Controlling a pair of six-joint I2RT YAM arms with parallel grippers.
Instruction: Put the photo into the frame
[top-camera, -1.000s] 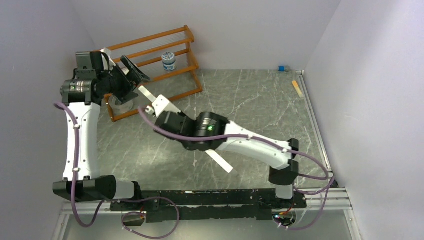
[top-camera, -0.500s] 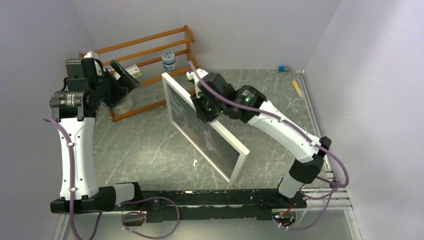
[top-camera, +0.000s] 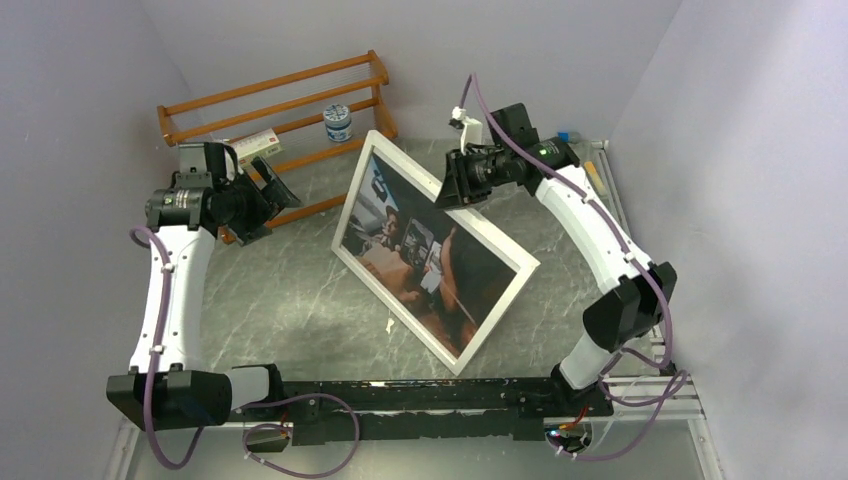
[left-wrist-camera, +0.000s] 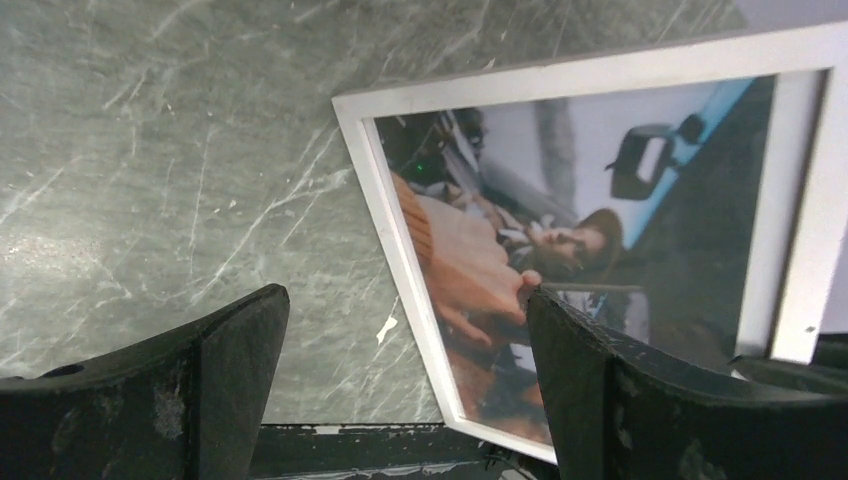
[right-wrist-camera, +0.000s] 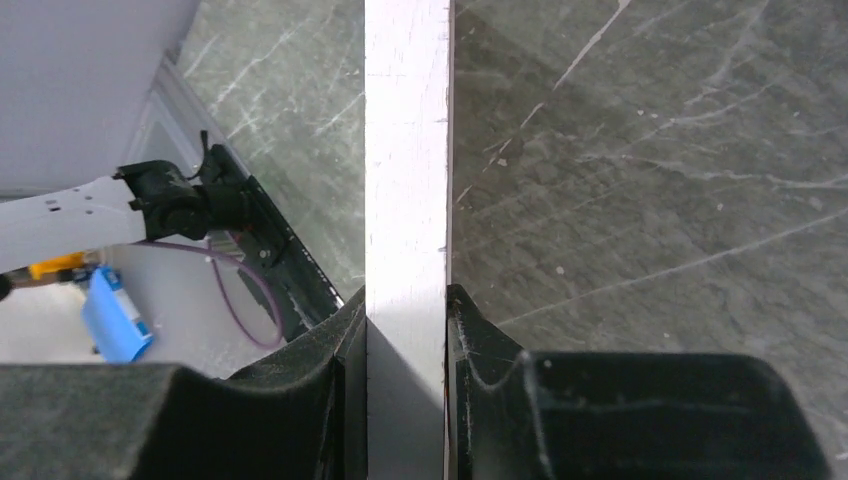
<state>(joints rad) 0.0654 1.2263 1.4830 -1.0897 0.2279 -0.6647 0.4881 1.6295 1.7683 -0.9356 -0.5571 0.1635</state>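
Observation:
My right gripper moves down next with the frame's raised far edge toward the tabletop (right-wrist-camera: 520, 270), laying the frame flat, since the frame still stands tilted.
The frame (top-camera: 398, 313) is a large white-rimmed rectangle standing tilted, its near corner down by the table's front and its face turned up to the top camera. The photo (top-camera: 425, 250), a dark car-interior print, shows inside the rim. My right gripper (top-camera: 450, 190) is shut on the frame's far upper edge; in the right wrist view the white rim (right-wrist-camera: 405, 150) runs straight between the jaws of that gripper (right-wrist-camera: 407, 320). My left gripper (top-camera: 272, 205) hangs open left of the frame, holding nothing. In the left wrist view, this gripper (left-wrist-camera: 403, 300) looks down on the frame's rim (left-wrist-camera: 390, 220) and photo (left-wrist-camera: 560, 200).
An orange-brown wooden rack (top-camera: 290, 100) leans at the back left with a small jar (top-camera: 338, 123) and a small box (top-camera: 255, 143) on it. A white scrap (top-camera: 389, 324) lies by the frame's near edge. A wooden stick (top-camera: 596, 178) lies at the right wall.
My right arm has tilted the frame over the table's middle, turning it from edge-on to face-up. My left gripper has drawn away from the rack, staying open.

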